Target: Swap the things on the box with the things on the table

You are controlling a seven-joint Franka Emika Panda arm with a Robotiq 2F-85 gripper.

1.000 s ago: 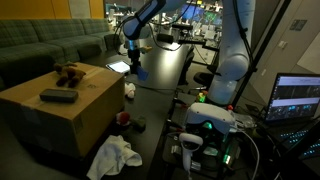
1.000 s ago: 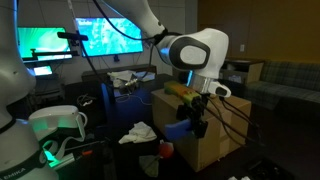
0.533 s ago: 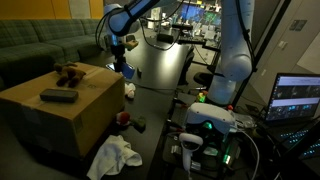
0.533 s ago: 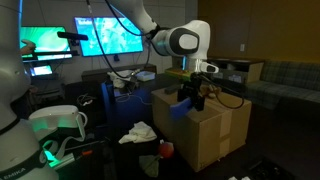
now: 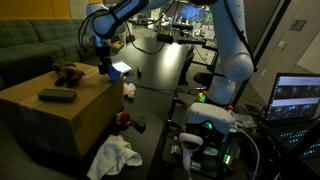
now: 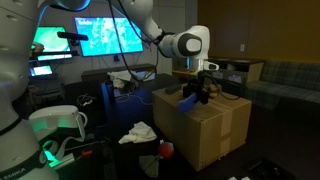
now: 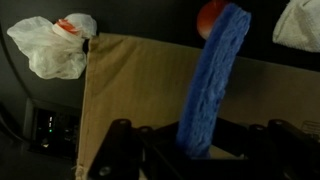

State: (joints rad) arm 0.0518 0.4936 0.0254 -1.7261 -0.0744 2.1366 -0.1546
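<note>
The blue pad sticks out over the box's near edge toward the red ball (image 5: 123, 117), so my gripper needs to move outward next, farther over the top of the cardboard box (image 5: 60, 115).
My gripper (image 5: 104, 63) is shut on a long blue sponge-like pad (image 7: 213, 80) and holds it over the near edge of the cardboard box (image 5: 60, 115). In the wrist view the pad rises from between my jaws (image 7: 200, 146) above the box top (image 7: 135, 95). On the box lie a dark flat remote-like thing (image 5: 58, 96) and a brown plush toy (image 5: 68, 72). In an exterior view the gripper (image 6: 192, 90) hangs just over the box (image 6: 205, 130). On the dark table are a red ball (image 5: 123, 117), a white cloth (image 5: 113, 155) and a white plastic bag (image 5: 129, 90).
In the wrist view the white bag (image 7: 55, 42) lies beside the box, with the red ball (image 7: 208, 15) and white cloth (image 7: 300, 22) beyond it. A green sofa (image 5: 50, 45) stands behind the box. Monitors, cables and a laptop (image 5: 298, 98) crowd the table.
My arm has carried the blue pad from above the table over to the box, and it now hangs above the box top. Nothing else has moved.
</note>
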